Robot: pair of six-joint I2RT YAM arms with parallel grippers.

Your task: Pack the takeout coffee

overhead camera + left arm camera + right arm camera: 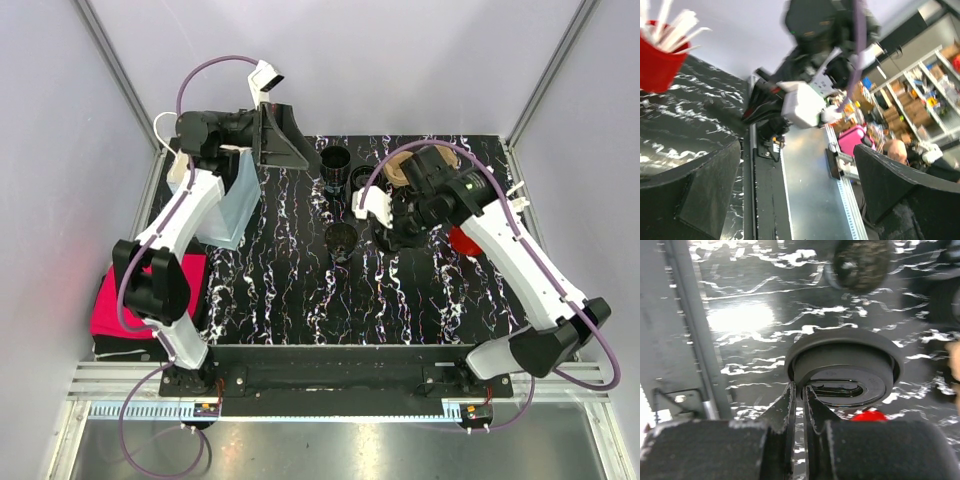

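I need to lower the black lid in my right gripper onto the bare tabletop between the open cup and the red cup next and release it, because that patch is clear.
My right gripper (393, 228) is shut on the rim of a black coffee lid (842, 371), pinched between the fingertips (790, 400) above the marbled table. An open black cup (342, 241) stands just left of it; it shows at the top of the right wrist view (862, 262). A second black cup (335, 163) stands at the back with a spare lid (361, 179) beside it. My left gripper (285, 140) is raised at the back left, jaws wide open and empty (800, 200).
A red cup of white straws (657, 55) stands behind my right arm (462, 240). A brown cardboard holder (398, 168) is at the back. A pale blue bag (232, 200) stands at the left edge, and a pink box (125, 300) sits off the table's left side.
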